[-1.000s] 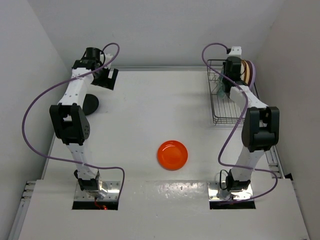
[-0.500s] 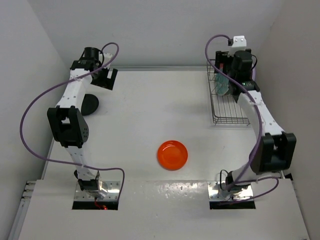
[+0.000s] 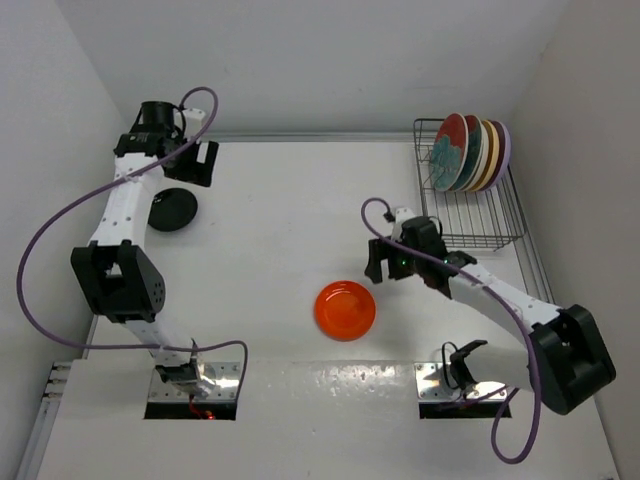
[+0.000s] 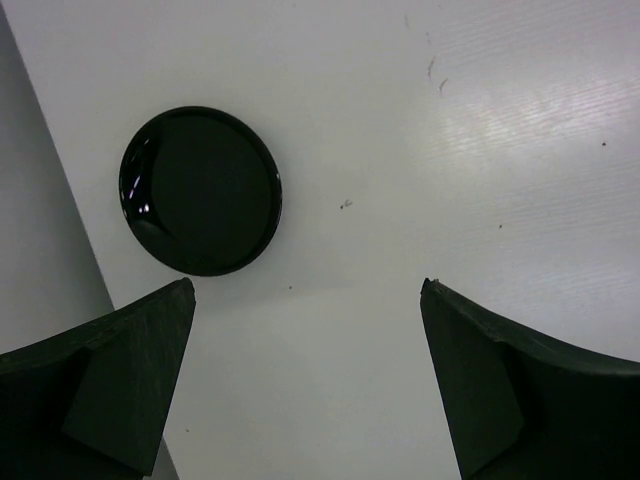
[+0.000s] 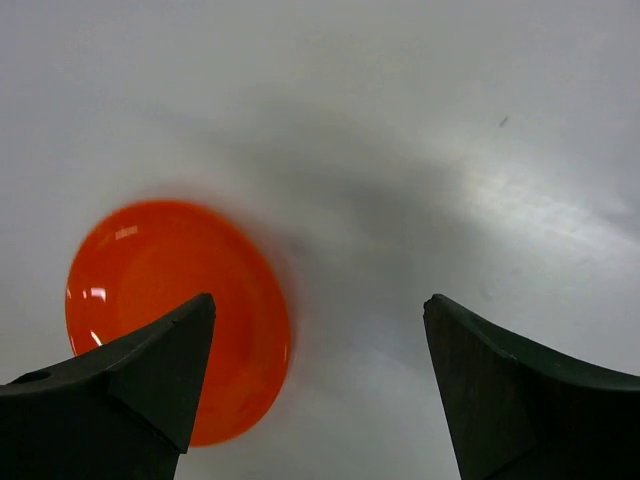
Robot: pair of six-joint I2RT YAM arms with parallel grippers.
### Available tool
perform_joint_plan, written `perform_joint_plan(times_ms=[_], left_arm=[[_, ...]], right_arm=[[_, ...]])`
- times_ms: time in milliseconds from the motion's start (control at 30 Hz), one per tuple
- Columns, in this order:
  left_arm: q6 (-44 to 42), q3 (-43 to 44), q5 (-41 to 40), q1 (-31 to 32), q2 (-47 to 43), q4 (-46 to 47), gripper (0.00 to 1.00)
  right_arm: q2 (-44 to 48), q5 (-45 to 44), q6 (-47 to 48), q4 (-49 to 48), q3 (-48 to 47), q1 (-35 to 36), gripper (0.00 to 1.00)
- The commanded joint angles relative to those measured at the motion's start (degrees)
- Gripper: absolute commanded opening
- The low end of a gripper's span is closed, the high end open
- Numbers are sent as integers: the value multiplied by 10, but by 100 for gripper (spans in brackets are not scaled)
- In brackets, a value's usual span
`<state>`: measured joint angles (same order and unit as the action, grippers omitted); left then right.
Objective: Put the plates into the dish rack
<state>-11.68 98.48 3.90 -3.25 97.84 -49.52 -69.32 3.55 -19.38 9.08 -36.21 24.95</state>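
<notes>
The orange plate's rim is below my right gripper and to its left in the top view, so I need to move the gripper down and back onto the orange plate's rack-side rim (image 3: 369, 296) (image 5: 286, 330).
The dish rack (image 3: 478, 228) stands at the back right with several plates upright in it: two red flowered plates (image 3: 450, 152), then cream, tan-yellow and lavender (image 3: 503, 150). The orange plate (image 3: 345, 309) lies flat mid-table; it also shows in the right wrist view (image 5: 175, 310). My right gripper (image 3: 385, 266) is open and empty, hovering just right of and above it (image 5: 318, 310). The small black plate (image 3: 168, 209) lies at the far left; it also shows in the left wrist view (image 4: 200, 190). My left gripper (image 3: 200, 162) is open and empty, above the table just behind the black plate (image 4: 308, 295).
White walls close in the table on the left, back and right. The rack's near half holds no plates. The arm bases (image 3: 195, 375) sit at the near edge.
My right arm has left the rack and swung down-left to beside the orange plate, leaving the flowered plate standing in the rack. My left arm has shifted slightly left, uncovering the black plate.
</notes>
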Motion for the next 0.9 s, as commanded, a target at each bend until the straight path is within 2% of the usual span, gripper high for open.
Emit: perform_joint_plan(times_ms=[0, 67, 167, 300, 367, 500, 533, 567, 633, 733, 867], left_arm=[[24, -41, 21, -42, -68, 33, 100], [30, -68, 28, -61, -96, 46, 100], [35, -122, 34, -98, -151, 63, 100], [35, -187, 29, -123, -204, 63, 100], [30, -224, 29, -140, -235, 63, 100], [18, -264, 29, -152, -283, 63, 100], [18, -264, 23, -152, -290, 63, 100], [12, -272, 23, -157, -296, 58, 100], [12, -272, 18, -157, -307, 57, 100], [7, -272, 18, -157, -307, 52, 100], [7, -254, 30, -157, -285, 52, 100]], right_arm=[[21, 27, -82, -54, 64, 36, 83], [13, 25, -97, -71, 80, 43, 83], [-13, 70, -118, -119, 118, 52, 79], [-72, 78, -139, -150, 145, 59, 64], [-92, 92, -148, -199, 173, 57, 58], [-140, 157, -164, -229, 189, 57, 39], [-155, 166, -169, -246, 193, 58, 30], [-159, 173, -174, -252, 200, 58, 25], [-160, 173, -184, -263, 212, 55, 12], [-139, 173, -175, -242, 213, 52, 0], [-68, 164, -146, -182, 165, 48, 0]])
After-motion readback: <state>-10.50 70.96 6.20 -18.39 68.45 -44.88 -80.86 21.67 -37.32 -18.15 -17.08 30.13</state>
